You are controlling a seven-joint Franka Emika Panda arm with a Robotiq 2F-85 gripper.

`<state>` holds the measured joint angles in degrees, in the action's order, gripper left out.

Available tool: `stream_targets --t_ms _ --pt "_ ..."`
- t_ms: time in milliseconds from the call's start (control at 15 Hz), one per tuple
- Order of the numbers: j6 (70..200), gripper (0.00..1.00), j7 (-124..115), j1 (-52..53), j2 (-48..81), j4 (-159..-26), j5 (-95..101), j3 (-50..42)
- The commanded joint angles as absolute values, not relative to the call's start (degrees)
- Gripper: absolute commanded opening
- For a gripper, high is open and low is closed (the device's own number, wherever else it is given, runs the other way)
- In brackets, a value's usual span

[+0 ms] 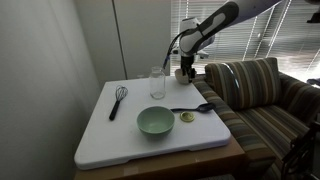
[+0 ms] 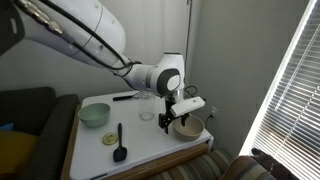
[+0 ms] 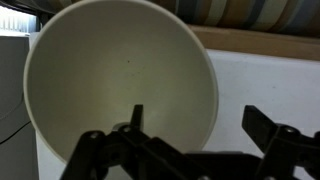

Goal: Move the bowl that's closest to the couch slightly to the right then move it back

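The robot's gripper should next close its fingers onto the small beige bowl's rim [image 3: 211,122], and it should stay almost in place as it does so.
The small beige bowl [image 3: 120,90] fills the wrist view and sits at the white tabletop's corner next to the striped couch [image 1: 262,92]. It also shows in an exterior view [image 2: 188,127]. In the exterior view facing the couch it is partly hidden behind the gripper [image 1: 186,72]. My gripper [image 3: 200,120] is open and straddles the bowl's rim, with one finger inside the bowl and the other outside over the table. It hangs just above the bowl in an exterior view [image 2: 180,112]. The couch's stripes show along the top of the wrist view [image 3: 245,15].
On the white tabletop [image 1: 110,140] are a larger pale green bowl [image 1: 155,121] [image 2: 94,114], a clear glass [image 1: 157,82] [image 2: 147,110], a black whisk [image 1: 118,100], a black spoon [image 1: 192,108] [image 2: 119,145] and a small yellow disc [image 1: 186,117]. A wall stands behind the table.
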<state>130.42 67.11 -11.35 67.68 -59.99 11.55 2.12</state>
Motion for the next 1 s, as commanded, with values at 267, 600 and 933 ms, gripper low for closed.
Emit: stream_targets --t_ms 267,600,933 --pt "129.5 0.44 68.2 -12.0 72.8 -52.5 8.2 2.8" --pt "129.3 0.08 67.5 -11.6 74.5 -50.1 7.7 2.5" --pt "127.1 0.02 62.7 -9.6 72.9 -51.6 9.0 1.7"
